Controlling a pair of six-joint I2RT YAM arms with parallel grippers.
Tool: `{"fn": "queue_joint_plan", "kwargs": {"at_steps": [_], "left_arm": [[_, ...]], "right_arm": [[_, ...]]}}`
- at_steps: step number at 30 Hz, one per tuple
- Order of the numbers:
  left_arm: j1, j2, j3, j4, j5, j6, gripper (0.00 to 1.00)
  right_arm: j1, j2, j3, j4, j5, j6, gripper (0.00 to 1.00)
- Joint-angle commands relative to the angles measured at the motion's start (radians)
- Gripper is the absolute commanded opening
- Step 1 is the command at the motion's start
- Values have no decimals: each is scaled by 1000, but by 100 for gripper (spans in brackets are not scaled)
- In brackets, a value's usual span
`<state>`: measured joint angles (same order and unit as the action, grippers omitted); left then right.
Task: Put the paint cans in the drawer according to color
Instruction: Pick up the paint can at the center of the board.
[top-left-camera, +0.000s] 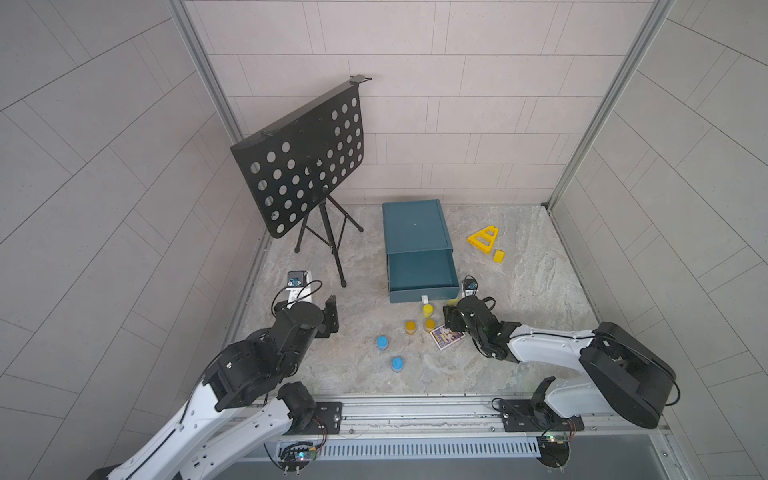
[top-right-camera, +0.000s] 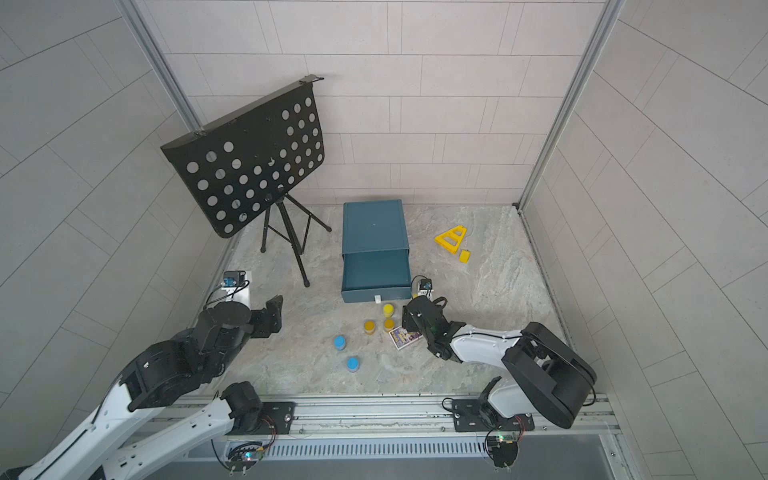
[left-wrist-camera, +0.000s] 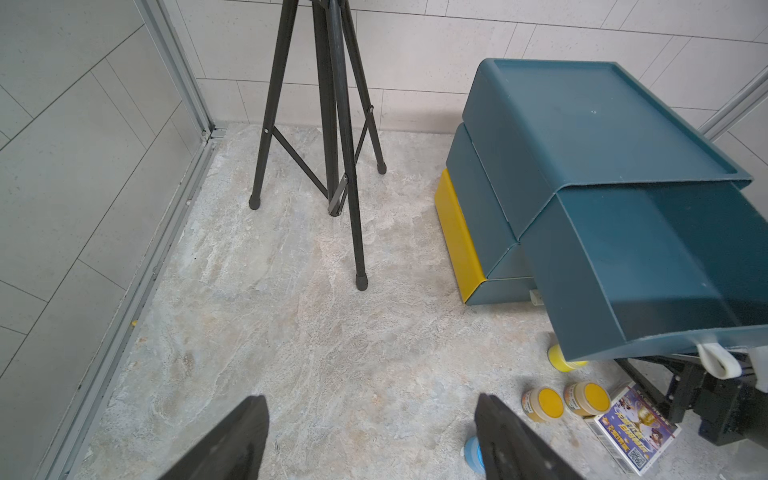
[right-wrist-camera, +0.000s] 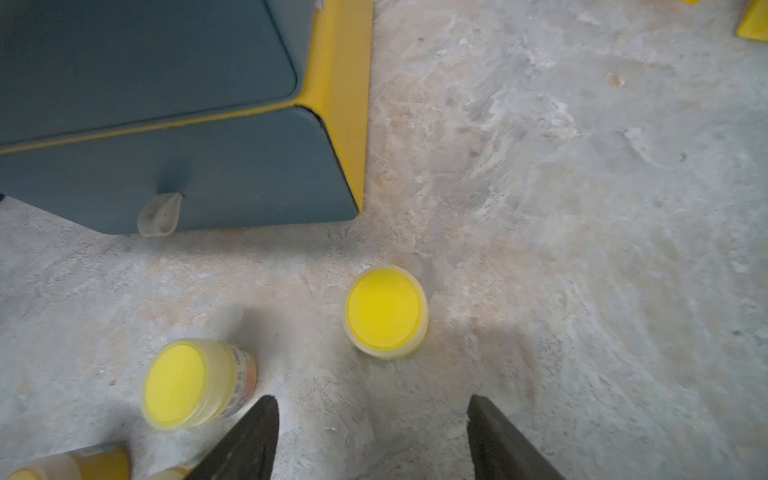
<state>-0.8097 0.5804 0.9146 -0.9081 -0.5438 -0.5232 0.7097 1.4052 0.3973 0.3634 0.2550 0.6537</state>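
The yellow can (right-wrist-camera: 384, 311) is just ahead with bare floor on both sides of it, so my open right gripper will move down and outward around it and close its fingers.
Five paint cans show in both top views, in front of the teal drawer unit (top-left-camera: 415, 226): a yellow one (top-left-camera: 427, 309), two amber ones (top-left-camera: 410, 326) (top-left-camera: 430, 324) and two blue ones (top-left-camera: 382, 343) (top-left-camera: 397, 364). The top drawer (top-left-camera: 422, 270) stands pulled out. My right gripper (top-left-camera: 449, 318) hovers by the drawer's front right corner, open and empty. In the right wrist view a yellow can (right-wrist-camera: 384, 311) stands just ahead of the right gripper (right-wrist-camera: 372, 399), and another (right-wrist-camera: 187, 382) stands off to one side. My left gripper (left-wrist-camera: 370, 397) is open over bare floor, holding nothing.
A black music stand (top-left-camera: 303, 162) on a tripod (top-left-camera: 328, 241) rises at the back left. A yellow triangular frame (top-left-camera: 483, 237) and a small yellow block (top-left-camera: 499, 256) lie right of the drawer unit. A printed card box (top-left-camera: 446, 336) lies beside the amber cans.
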Motion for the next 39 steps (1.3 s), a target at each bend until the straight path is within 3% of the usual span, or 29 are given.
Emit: {"fn": "queue_joint_plan", "kwargs": {"at_steps": [1,5,10,17,26,34,39], "left_arm": [[4,-13,-10,-15,-18,4,85],[3,-10,-7,-15,-20,6,85],[4,-14,-5,-16,-27,8,85],[3,-9,-5,-16,-27,8,86],[3,-10,-5,-17,-29,7,86],[4,-11,-5,-18,-27,8,86],[3,-16,-5,-20,-27,8,86]], "right_arm": [[12,54,-41,216,123,-49,76],[30,151,-20,275,152,-71,76],[31,260,-22,400,160,-75,67],[32,271,-20,421,171,-85,54],[22,237,24,303,158,-103,63],[-3,228,34,253,141,-83,37],[-7,212,36,229,134,-74,30]]}}
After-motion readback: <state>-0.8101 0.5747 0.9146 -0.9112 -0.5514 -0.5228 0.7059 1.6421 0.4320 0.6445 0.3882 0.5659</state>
